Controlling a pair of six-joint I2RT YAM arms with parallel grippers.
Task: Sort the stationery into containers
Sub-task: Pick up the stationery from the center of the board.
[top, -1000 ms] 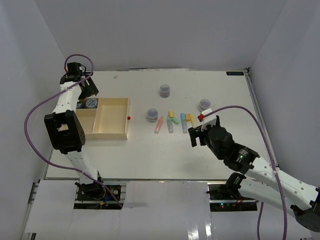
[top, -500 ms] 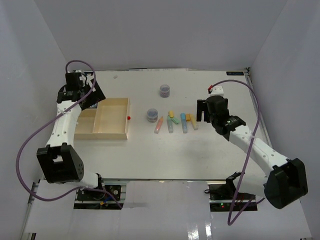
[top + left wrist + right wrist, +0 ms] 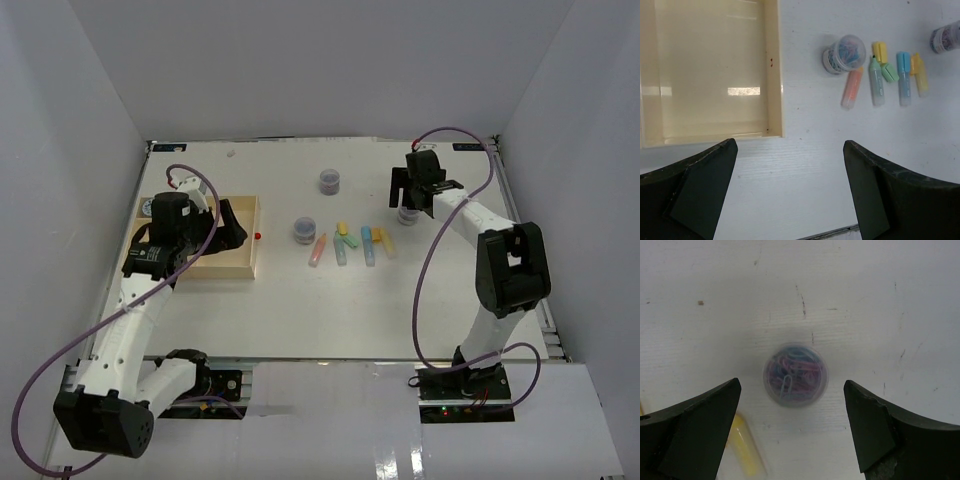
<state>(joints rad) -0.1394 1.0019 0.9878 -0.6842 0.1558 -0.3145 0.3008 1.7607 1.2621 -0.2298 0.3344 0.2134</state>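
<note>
The jar near the yellow stick [image 3: 796,375] is below, lined up between my open fingers. My right gripper needs to lower them around the jar's sides next and close.
The beige wooden tray [image 3: 222,267] lies at the left; a round jar [image 3: 148,205] shows in its far left corner. My left gripper [image 3: 226,228] hangs open and empty over the tray's right compartment [image 3: 715,75]. Three grey-purple jars stand on the table: one far [image 3: 330,181], one in the middle [image 3: 304,230] and one on the right [image 3: 407,212]. Pastel sticks [image 3: 345,245] lie in a row between them, pink [image 3: 852,88], green [image 3: 876,85], blue [image 3: 903,79] and yellow [image 3: 920,75]. My right gripper [image 3: 415,192] is open above the right jar [image 3: 796,374], one finger on each side.
White walls close the table on three sides. A small red spot [image 3: 258,236] sits by the tray's right wall. A yellow stick [image 3: 745,440] lies just left of the right jar. The arms' cables loop above the table.
My left arm has drawn back from the tray's far left corner to over its right compartment. My right arm has swung toward the far side and now hangs over the right jar.
</note>
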